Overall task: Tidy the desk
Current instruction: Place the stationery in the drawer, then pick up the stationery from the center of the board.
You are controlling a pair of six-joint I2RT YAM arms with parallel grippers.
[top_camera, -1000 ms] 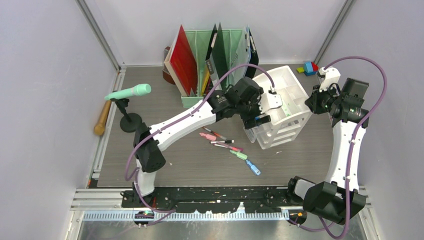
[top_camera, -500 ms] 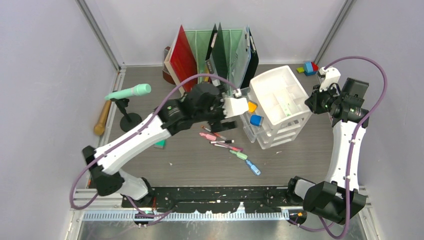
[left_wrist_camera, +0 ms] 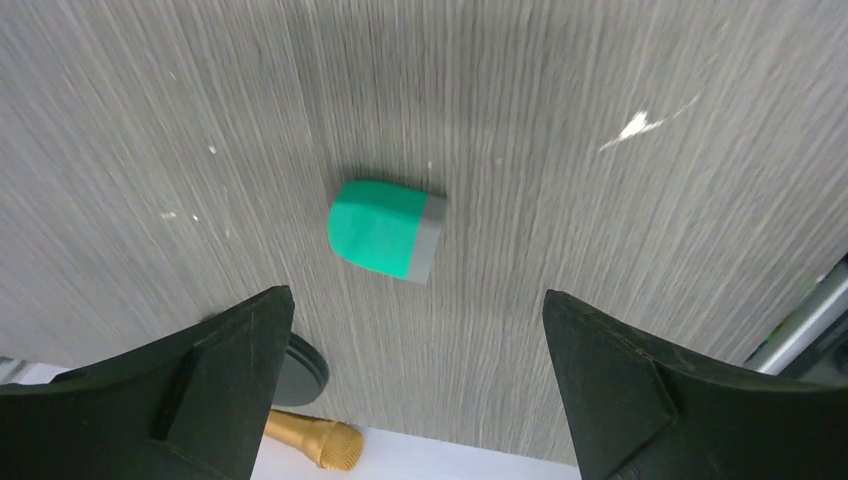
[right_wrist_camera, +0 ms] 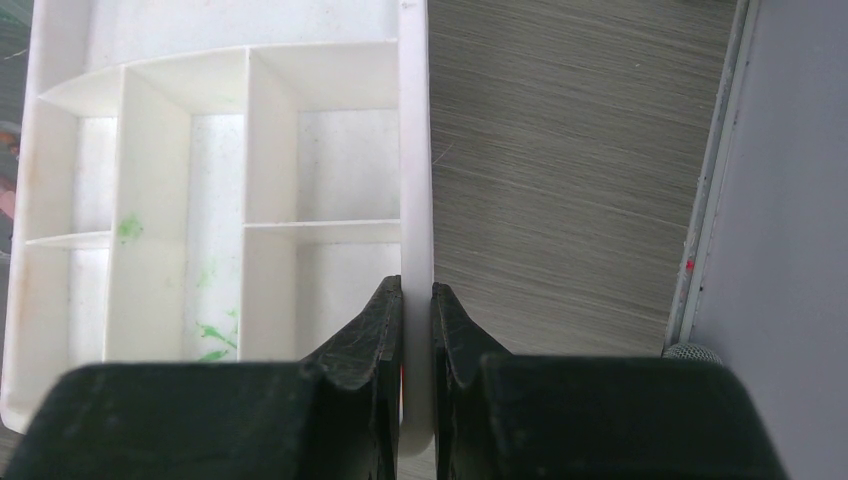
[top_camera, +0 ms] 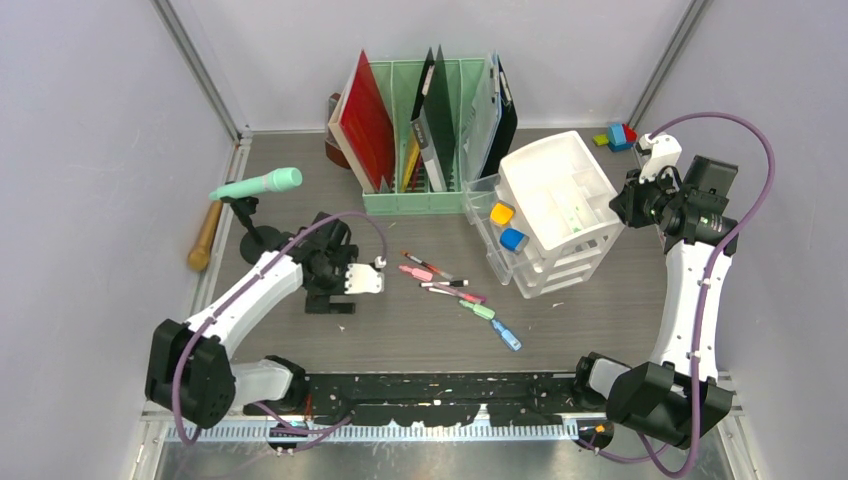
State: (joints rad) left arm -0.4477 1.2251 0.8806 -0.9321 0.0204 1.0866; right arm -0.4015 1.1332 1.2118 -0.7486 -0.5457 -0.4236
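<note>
My left gripper comes down onto the green block (left_wrist_camera: pixel 387 231) next, one finger past its grey end and one past its rounded end. The block's length spans the gripper's opening.
The desk (top_camera: pixel 400 335) is grey-brown wood grain. My left gripper (top_camera: pixel 331 301) hangs low over its left part, open wide. In the left wrist view a green block with a grey end (left_wrist_camera: pixel 387 229) lies flat on the desk (left_wrist_camera: pixel 600 180), just ahead of the left gripper (left_wrist_camera: pixel 416 293) and apart from both fingers. In the top view the arm hides this block. My right gripper (top_camera: pixel 622 205) is shut on the right rim of the white drawer unit's (top_camera: pixel 555 195) top tray (right_wrist_camera: pixel 415 150), one finger inside the rim and one outside.
An open clear drawer holds an orange block (top_camera: pixel 502 213) and a blue block (top_camera: pixel 513 239). Several pens (top_camera: pixel 447 283) lie mid-desk. A mint file rack (top_camera: pixel 420 130) stands at the back. A mint microphone on a stand (top_camera: pixel 258 184) and a gold microphone (top_camera: pixel 205 237) sit at the left; toy blocks (top_camera: pixel 617 135) are back right.
My left arm has swung away from the drawer unit to the left front of the desk, opened fully, and now hangs over the green block. The right arm has not moved.
</note>
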